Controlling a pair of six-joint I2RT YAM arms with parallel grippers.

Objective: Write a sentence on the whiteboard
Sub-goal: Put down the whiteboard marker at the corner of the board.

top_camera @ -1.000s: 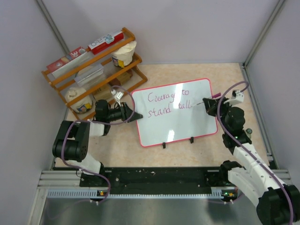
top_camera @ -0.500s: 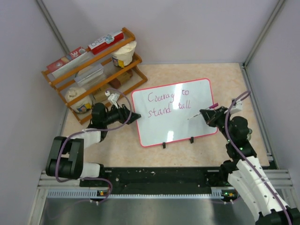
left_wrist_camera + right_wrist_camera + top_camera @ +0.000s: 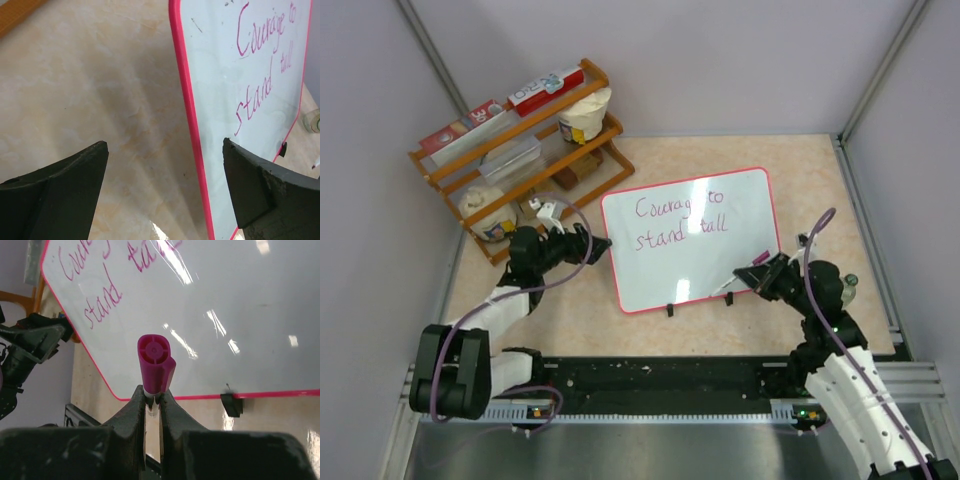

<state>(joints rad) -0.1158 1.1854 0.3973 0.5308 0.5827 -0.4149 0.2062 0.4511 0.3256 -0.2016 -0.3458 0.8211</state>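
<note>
Next, my right gripper moves back and down past the whiteboard's near edge and releases the marker over bare table, as the sentence [image 3: 680, 220] is complete on the whiteboard.
The whiteboard [image 3: 720, 262] lies flat mid-table, with a pink-red rim and two black clips on its near edge. The sentence [image 3: 680, 220], "Courage to stand tall", runs in two purplish-pink lines on its upper half. My left gripper [image 3: 601, 243] is open at the board's left edge. In the left wrist view [image 3: 165, 170] the rim [image 3: 187, 110] passes between the fingers, which hold nothing. My right gripper [image 3: 766, 276] is shut on a purple-capped marker [image 3: 156, 362] over the board's near right corner. The marker tip points at the near edge.
A wooden rack [image 3: 520, 150] with boxes, a cup and tubs stands at the back left, close behind my left arm. A small clear object [image 3: 850, 285] sits right of my right arm. Enclosure walls stand on three sides. A clip [image 3: 231, 404] shows by the marker.
My right gripper has carried the marker from the end of "tall" down to the board's near right corner. My left arm has drawn back, its gripper staying near the left edge.
</note>
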